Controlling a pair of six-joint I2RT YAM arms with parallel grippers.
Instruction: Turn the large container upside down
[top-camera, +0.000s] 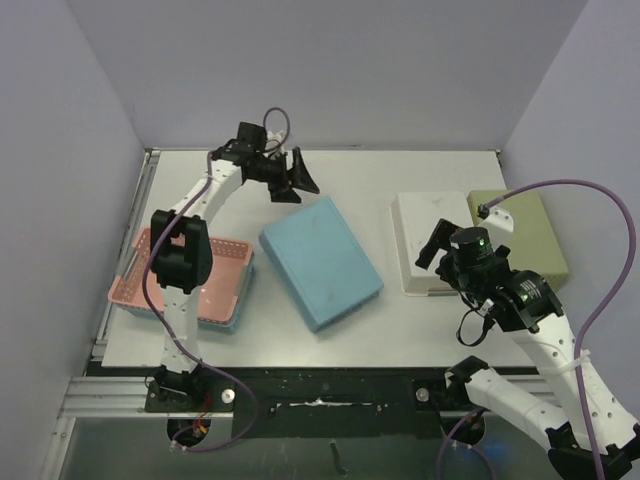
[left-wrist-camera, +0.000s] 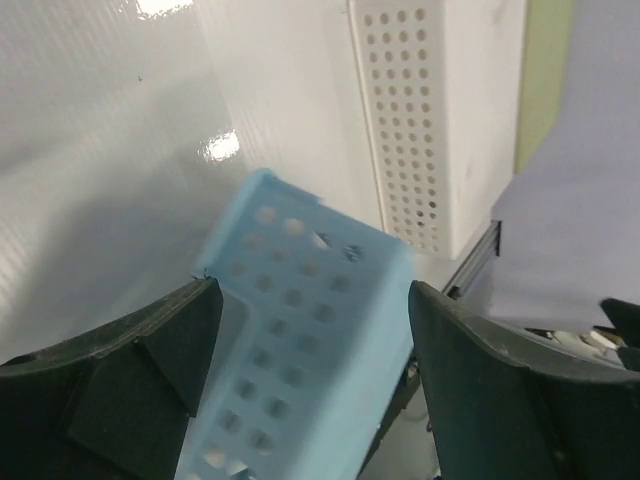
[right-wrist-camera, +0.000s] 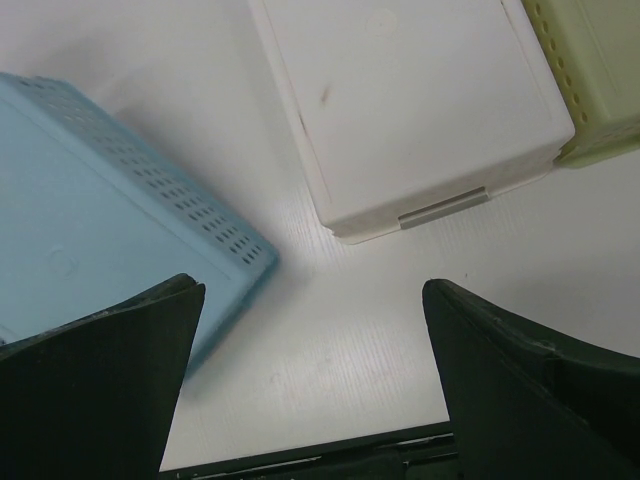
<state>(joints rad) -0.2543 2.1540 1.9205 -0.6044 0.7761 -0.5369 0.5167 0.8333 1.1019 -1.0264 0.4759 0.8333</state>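
Note:
The pink basket, still upright, is back and left in the top view; my left gripper should swing there next, down onto the basket's container-side rim.
The large light-blue container lies at an angle in the middle of the table with its flat closed face up. My left gripper is open and empty, just above the container's far end. In the left wrist view the container's perforated wall shows between the wide-apart fingers of the gripper, and nothing touches them. My right gripper is open and empty, hovering over bare table between the blue container's near right corner and a white container.
A white container lies bottom up at the right, with a pale green one beside it. A pink basket sits at the left edge on top of a light-blue one. Walls enclose the table's far and side edges.

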